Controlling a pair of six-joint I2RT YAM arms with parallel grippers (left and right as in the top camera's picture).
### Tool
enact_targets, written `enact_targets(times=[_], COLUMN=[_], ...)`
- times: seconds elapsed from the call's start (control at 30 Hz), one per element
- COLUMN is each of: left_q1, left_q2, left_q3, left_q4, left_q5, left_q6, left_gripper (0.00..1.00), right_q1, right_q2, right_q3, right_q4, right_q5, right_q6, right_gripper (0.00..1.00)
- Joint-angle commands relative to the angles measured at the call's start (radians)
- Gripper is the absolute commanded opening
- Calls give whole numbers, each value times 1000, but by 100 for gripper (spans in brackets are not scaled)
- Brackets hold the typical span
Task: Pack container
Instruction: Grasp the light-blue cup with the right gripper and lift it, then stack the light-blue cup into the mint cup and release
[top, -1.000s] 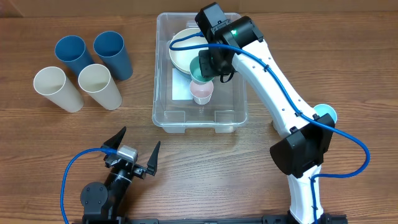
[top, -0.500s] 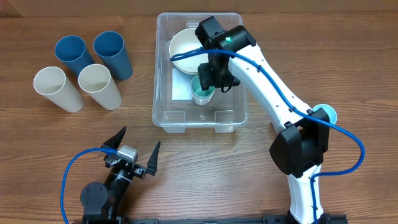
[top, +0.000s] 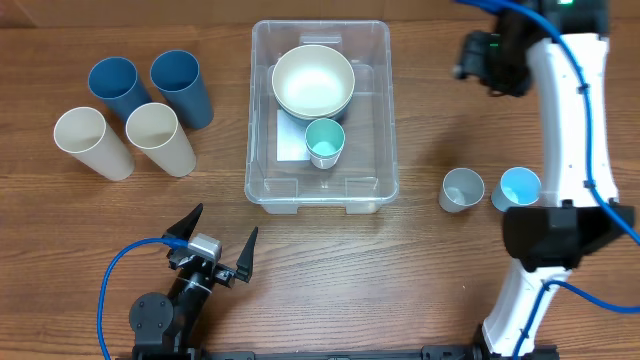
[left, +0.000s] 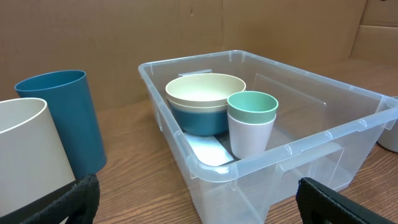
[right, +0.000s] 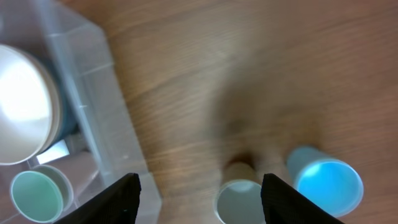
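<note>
The right gripper swings away from the container (top: 262, 120) next, then down and back onto the light blue cup's free side, as the grey cup stands close.
The clear container (top: 262, 120) stands at the table's middle back. Inside it, a cream bowl (top: 313, 82) rests in a blue bowl, and a green cup (top: 325, 143) sits nested in a white cup in front of the bowls. The left wrist view shows the container (left: 298, 148), the bowls (left: 205, 93) and the green cup (left: 252, 107) from the side. My right gripper (top: 478, 75) hangs open and empty, high above bare wood to the right of the container (right: 93, 93). My left gripper (top: 225, 219) is open and empty, near the front edge, facing the container.
Two dark blue cups (top: 115, 85) (top: 180, 85) and two cream cups (top: 90, 140) (top: 158, 137) stand left of the container. A grey cup (top: 461, 189) and a light blue cup (top: 519, 187) stand to its right, below my right gripper (right: 200, 199).
My right gripper let go of the green cup, leaving it nested in the white cup inside the container. It then opened and swung up and right, out of the bin. The left arm stayed still.
</note>
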Motion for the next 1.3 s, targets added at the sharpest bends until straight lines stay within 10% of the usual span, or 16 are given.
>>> enact_targets(times=[0.0,0.57,0.7,0.93,1.27], left_q1=[7,7,7,7,7], left_q2=[-8,-8,-8,-8,-8], left_q3=[-3,-3,-3,-3,-3], left_q4=[1,1,1,0,1], left_q5=[14,14,15,14,14], left_q6=[-3,-3,-3,-3,-3], left_gripper=[100,100,100,100,100], right_q1=[-134,-369,-370,-377,-161], right_q2=[-122,-190,-190,-191,-191], right_q3=[-130,-1001,-1106,-1017,-174], right_q4=[-3,402,494,550,140], right_q5=[2,-26,-25,-25,-106], right_q6=[39,125,124,124,43], right_gripper=[64,51,4,4,4])
